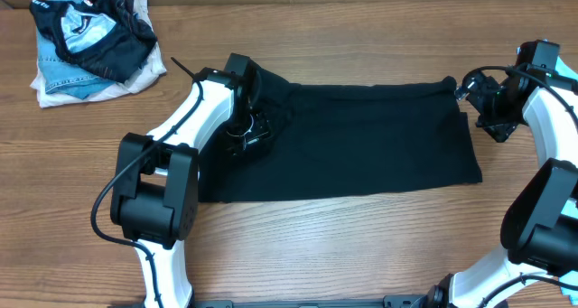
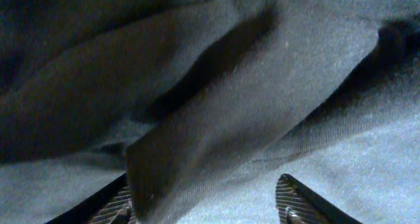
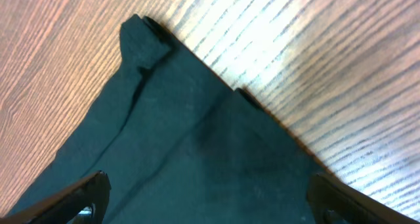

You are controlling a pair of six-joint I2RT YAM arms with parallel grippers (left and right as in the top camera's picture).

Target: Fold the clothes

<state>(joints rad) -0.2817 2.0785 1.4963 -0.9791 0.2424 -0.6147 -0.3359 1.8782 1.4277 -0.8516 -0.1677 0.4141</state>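
Observation:
The right gripper needs to go down and forward onto the small raised nub of the trousers' end edge, because that nub is below and just ahead of the gripper's open fingers.
The black T-shirt (image 1: 361, 141) lies flat across the middle of the wooden table as a wide folded rectangle. My left gripper (image 1: 246, 135) is down on the shirt's rumpled left end. In the left wrist view its jaws (image 2: 207, 207) are open, with a raised fold of black fabric (image 2: 197, 132) between them, close to the left finger. My right gripper (image 1: 477, 109) hovers at the shirt's far right corner. In the right wrist view its jaws (image 3: 210, 201) are wide open and empty over the black cloth (image 3: 184, 152), with the shirt's corner (image 3: 141, 33) ahead.
A pile of other clothes (image 1: 90, 46) sits at the far left corner: a black-and-pale-blue patterned piece on top of denim and white fabric. Bare wooden table (image 1: 361, 245) lies in front of the shirt.

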